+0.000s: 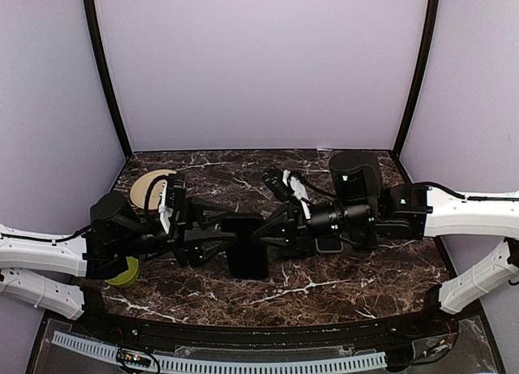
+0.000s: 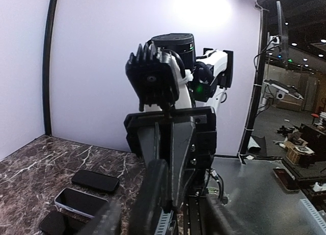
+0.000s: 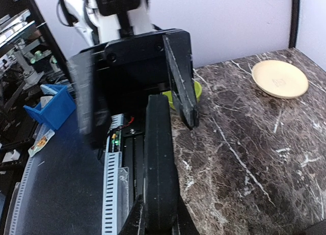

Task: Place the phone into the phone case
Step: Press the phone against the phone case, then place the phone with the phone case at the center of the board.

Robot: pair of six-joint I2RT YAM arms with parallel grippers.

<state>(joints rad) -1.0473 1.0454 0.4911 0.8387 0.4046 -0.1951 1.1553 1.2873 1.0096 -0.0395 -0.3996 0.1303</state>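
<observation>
The patch of bare marble tabletop beside the black phone is clear. My right gripper needs to lower and tilt until the slab rests there.
A black slab, a phone or a phone case, is held on edge above the middle of the table. I cannot tell which it is. My right gripper is shut on its right end, and the slab rises edge-on from my fingers in the right wrist view. My left gripper is open, with its fingers spread wide on either side of the slab's left end and not touching it. On the table lie a black phone, a phone in a light case and another dark phone.
A beige plate sits at the back left. A yellow-green object lies under my left arm. A light-edged phone shows under my right arm. A blue bin stands off the table's near side.
</observation>
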